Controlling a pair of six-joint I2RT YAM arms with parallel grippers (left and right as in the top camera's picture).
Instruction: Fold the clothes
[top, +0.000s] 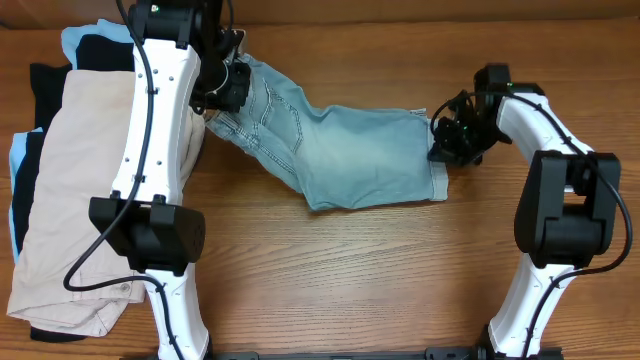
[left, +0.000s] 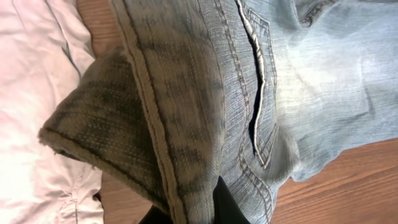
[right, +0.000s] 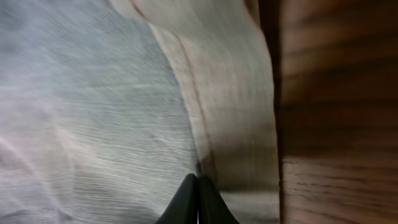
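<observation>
My right gripper holds the hem, so I need to carry the waistband with my left gripper to the right in the overhead view, onto that hem (top: 438, 180), and release it.
The faded light-blue denim shorts (top: 350, 150) lie stretched across the table from upper left to right. My left gripper (top: 225, 88) is shut on their waistband end and holds it raised. In the left wrist view the denim (left: 205, 93) drapes over my black finger (left: 219, 205), with a stitched pocket showing. My right gripper (top: 445, 140) is at the cuffed hem on the right. In the right wrist view its fingertips (right: 198, 186) are pressed together at the cuff seam (right: 217, 112), pressing down on the fabric.
A pile of other garments lies at the left: large beige shorts (top: 70, 190) on top of black (top: 45, 85) and pale-blue (top: 85, 38) pieces. The beige cloth also shows in the left wrist view (left: 37, 93). Bare wood table (top: 380, 280) lies in front of the shorts.
</observation>
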